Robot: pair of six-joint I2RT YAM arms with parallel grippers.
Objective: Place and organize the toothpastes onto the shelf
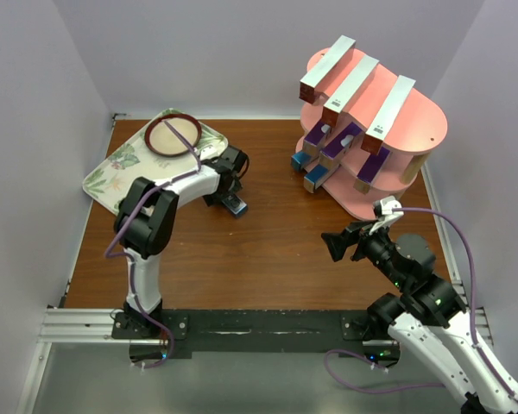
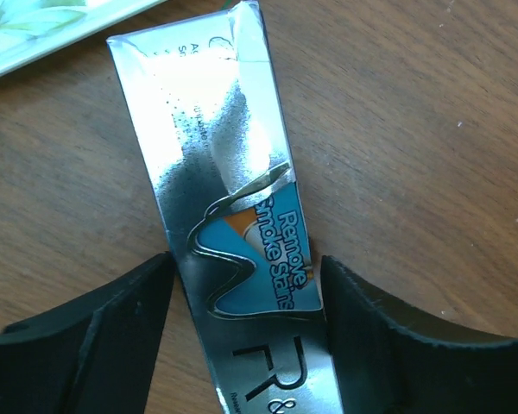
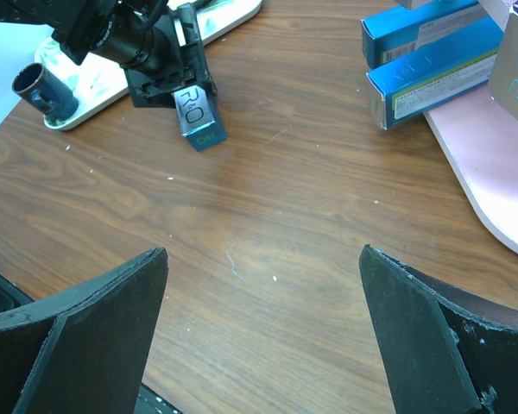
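Next I should reach my right gripper to the left in the top view around the silver toothpaste box, since the shelf (image 1: 419,121) stands nearer this arm.
A silver toothpaste box (image 2: 229,198) with a blue "Remove Smoke Stains" label lies flat on the wooden table. My left gripper (image 2: 246,302) straddles its lower part, and both fingers press against its long sides. From above, this box (image 1: 236,205) pokes out under the left gripper (image 1: 227,195), just right of the tray. The pink shelf (image 1: 419,121) stands at the back right with several toothpastes on its tiers: silver-red ones (image 1: 356,86) on top, purple ones (image 1: 341,142) in the middle, blue ones (image 1: 315,179) at the bottom. My right gripper (image 3: 263,319) hovers open and empty over bare table.
A leaf-patterned tray (image 1: 112,172) at the back left holds a dark-rimmed round dish (image 1: 173,135); its corner (image 2: 34,34) shows beside the held box. White walls close in the table on three sides. The shelf's bottom board (image 3: 492,181) juts toward my right gripper.
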